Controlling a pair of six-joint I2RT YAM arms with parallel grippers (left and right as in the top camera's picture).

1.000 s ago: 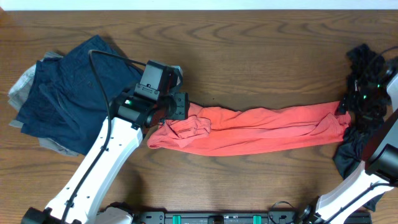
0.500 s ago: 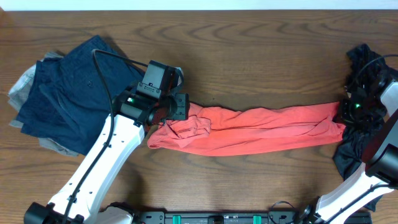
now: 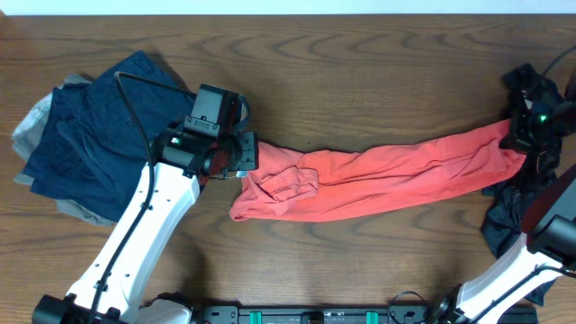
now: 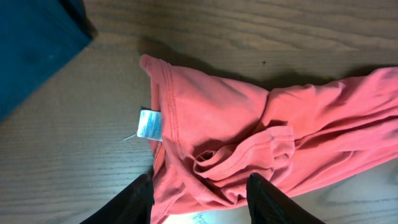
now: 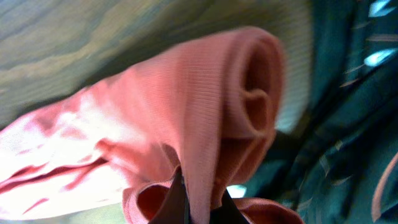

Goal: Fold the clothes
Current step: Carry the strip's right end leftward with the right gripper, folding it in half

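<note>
The shirt lies long, so my right gripper should bring the shirt's end to the left in the overhead view, onto the shirt's middle (image 3: 364,186), and let go of it.
The coral-red T-shirt (image 3: 378,175) lies bunched in a long strip across the table, slanting up to the far right. My right gripper (image 3: 521,135) is shut on its right end. In the right wrist view a rolled fold of shirt (image 5: 211,112) is pinched in the right gripper (image 5: 202,194). My left gripper (image 3: 245,155) hovers open over the shirt's left end. In the left wrist view the left gripper (image 4: 199,182) has its fingers (image 4: 134,202) apart either side of the crumpled fabric (image 4: 217,124), near a white label (image 4: 149,123).
A pile of navy-blue clothes (image 3: 90,135) over a grey one (image 3: 31,121) lies at the left, and its navy edge (image 4: 31,43) shows in the left wrist view. A black printed garment (image 3: 508,220) is heaped at the right edge, also seen behind the held fold (image 5: 348,124).
My right gripper closed on the shirt's right end and pulled it up and to the far right. The whole shirt slid right. My left arm shifted slightly left.
</note>
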